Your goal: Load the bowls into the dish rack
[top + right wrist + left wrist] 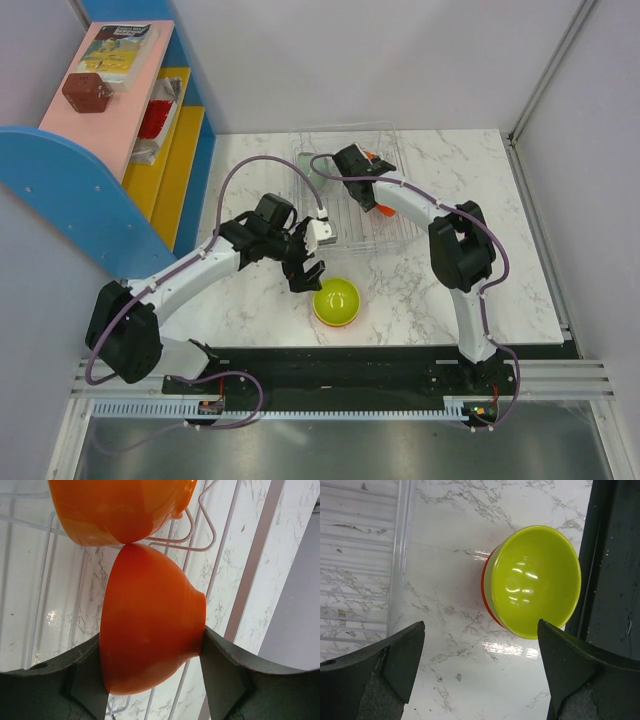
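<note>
The left gripper shifts toward the yellow-green bowl (337,302) next, then lowers its open fingers astride that bowl's rim on the side toward the rack.
A yellow-green bowl (337,302) sits near the table's front edge, nested in an orange bowl whose rim shows in the left wrist view (485,587). My left gripper (305,265) is open and empty, just left of and apart from the yellow-green bowl (535,580). The wire dish rack (345,215) stands at the back centre. My right gripper (365,160) is over the rack, shut on an orange bowl (150,635) held on its side above the rack wires (210,527). Another orange bowl (120,510) lies in the rack, touching the held one.
A blue and yellow shelf unit (110,150) stands at the far left with packets on it. A black rail (350,365) runs along the table's near edge, close to the yellow-green bowl. The rack's clear edge (400,555) lies beyond my left gripper.
</note>
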You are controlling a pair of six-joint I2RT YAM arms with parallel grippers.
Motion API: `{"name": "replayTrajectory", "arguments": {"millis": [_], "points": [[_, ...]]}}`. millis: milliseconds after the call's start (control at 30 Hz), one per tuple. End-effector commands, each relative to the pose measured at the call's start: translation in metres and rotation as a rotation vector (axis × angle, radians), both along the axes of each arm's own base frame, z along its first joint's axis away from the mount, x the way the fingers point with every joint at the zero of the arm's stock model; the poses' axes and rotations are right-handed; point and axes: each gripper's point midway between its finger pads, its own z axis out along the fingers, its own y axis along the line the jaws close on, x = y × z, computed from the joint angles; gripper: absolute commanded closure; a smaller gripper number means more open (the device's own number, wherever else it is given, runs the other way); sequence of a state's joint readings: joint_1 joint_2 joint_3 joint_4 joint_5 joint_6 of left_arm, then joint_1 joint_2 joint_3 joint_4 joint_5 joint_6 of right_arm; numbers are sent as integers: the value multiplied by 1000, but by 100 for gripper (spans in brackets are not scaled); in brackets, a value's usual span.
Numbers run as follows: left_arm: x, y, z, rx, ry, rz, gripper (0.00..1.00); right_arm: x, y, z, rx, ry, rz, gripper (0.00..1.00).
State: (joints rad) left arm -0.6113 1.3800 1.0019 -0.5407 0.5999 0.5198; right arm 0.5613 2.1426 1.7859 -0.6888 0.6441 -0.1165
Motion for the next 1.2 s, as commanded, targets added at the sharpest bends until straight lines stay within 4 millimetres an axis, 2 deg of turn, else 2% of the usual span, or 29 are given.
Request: {"name": "replayTrajectory", "arguments": {"millis": [0,200,367,567,1033,1067,1100,1167], "points": [[11,-6,3,9,-58,55,0,6,6,-2,-3,3,17,34],[15,-7,-7,49,-72,89,0,0,14,-4,21,27,41,18],[20,-8,-16,82,-83,117,0,-1,17,-1,43,28,49,14],[15,-13,-21,95,-81,96,0,-4,20,-1,65,41,60,7],[10,-17,-40,156,-74,79,0,-6,25,4,108,42,64,5],[9,-19,-40,156,-76,72,3,-6,25,4,107,43,64,5],[9,-19,-42,163,-73,72,13,-6,26,4,107,41,65,5],[7,-20,-44,167,-74,66,26,-6,26,4,107,43,66,5]]}}
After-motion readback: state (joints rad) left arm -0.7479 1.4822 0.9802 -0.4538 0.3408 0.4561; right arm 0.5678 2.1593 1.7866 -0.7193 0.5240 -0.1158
